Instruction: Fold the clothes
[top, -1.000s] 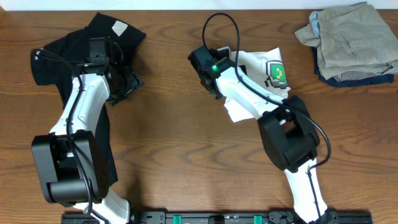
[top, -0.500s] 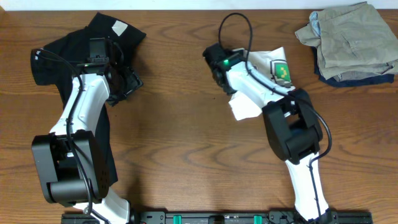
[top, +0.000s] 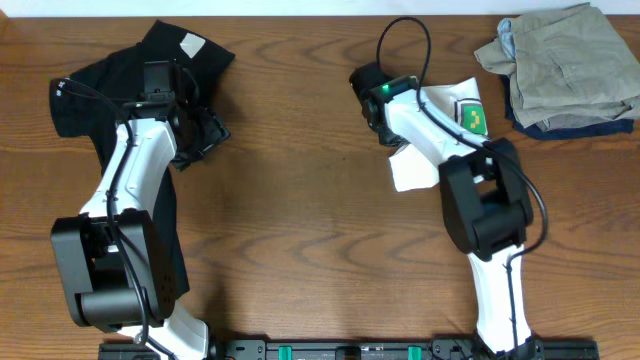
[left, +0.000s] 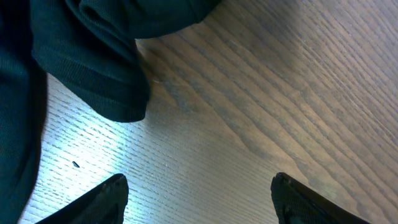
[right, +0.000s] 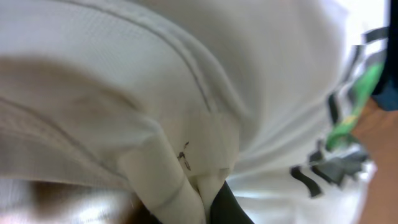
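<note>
The khaki-and-navy stack (top: 572, 68) is to the right of my right gripper in the overhead view, so next my right gripper needs to lift the white fabric over it and release.
The black shirt (top: 105, 85) lies crumpled at the table's far left, and its hem (left: 93, 62) hangs into the upper left of the left wrist view. My left gripper (top: 200, 142) hovers at the shirt's right edge, open. Both fingertips (left: 115, 190) stand wide apart over bare wood with nothing between them. The white T-shirt (top: 440, 135) is bunched at the back right, with its green-and-yellow print (top: 472, 117) facing up. My right gripper (top: 388, 130) is at the T-shirt's left side, shut on a fold of white fabric (right: 199, 180). That cloth fills the right wrist view and hides all but the fingertips.
A khaki-and-navy stack of garments (top: 560, 65) sits in the back right corner, just right of the white T-shirt. Bare wooden table (top: 300, 220) spreads between the two arms. Both arm bases stand at the front edge.
My right gripper has shut on the white T-shirt and moved right, dragging the cloth toward the khaki stack. The left arm and the black shirt have not moved.
</note>
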